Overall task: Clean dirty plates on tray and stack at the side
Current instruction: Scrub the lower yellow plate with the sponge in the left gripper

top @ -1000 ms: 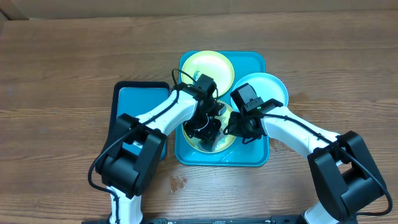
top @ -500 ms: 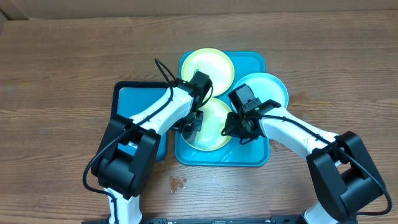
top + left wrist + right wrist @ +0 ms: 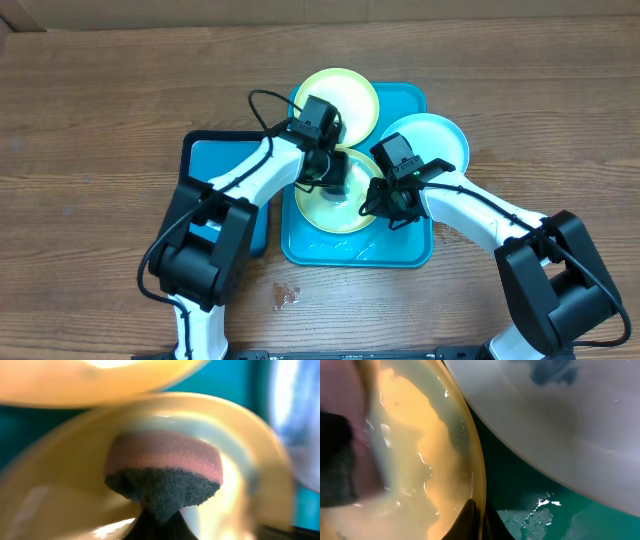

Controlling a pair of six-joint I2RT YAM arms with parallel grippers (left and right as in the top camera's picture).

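Observation:
My left gripper lifts off the plate next, crosses over to the smaller blue tray (image 3: 224, 159), left in the overhead view, and releases the sponge inside.
The turquoise tray (image 3: 405, 250) holds a yellow-green plate (image 3: 337, 98) at its far end, and a light blue plate (image 3: 432, 143) overlaps its right rim. A second yellow-green plate (image 3: 335, 212) lies in the middle, wet and glossy. My left gripper (image 3: 334, 172) is shut on a pink sponge with a dark scouring face (image 3: 164, 462) and presses it on this plate (image 3: 55, 500). My right gripper (image 3: 386, 206) is shut on the plate's right rim (image 3: 479, 485). The light blue plate (image 3: 555, 425) has a dark blue smear near its edge.
A smaller dark-rimmed blue tray (image 3: 215, 165) lies left of the turquoise tray, under my left arm. Water films the turquoise tray floor (image 3: 535, 510). A small wet spot (image 3: 288, 292) marks the wooden table in front of the tray.
My left gripper has swept with the sponge from the middle plate's near left part up to its far part. The right gripper has kept its grip on the rim.

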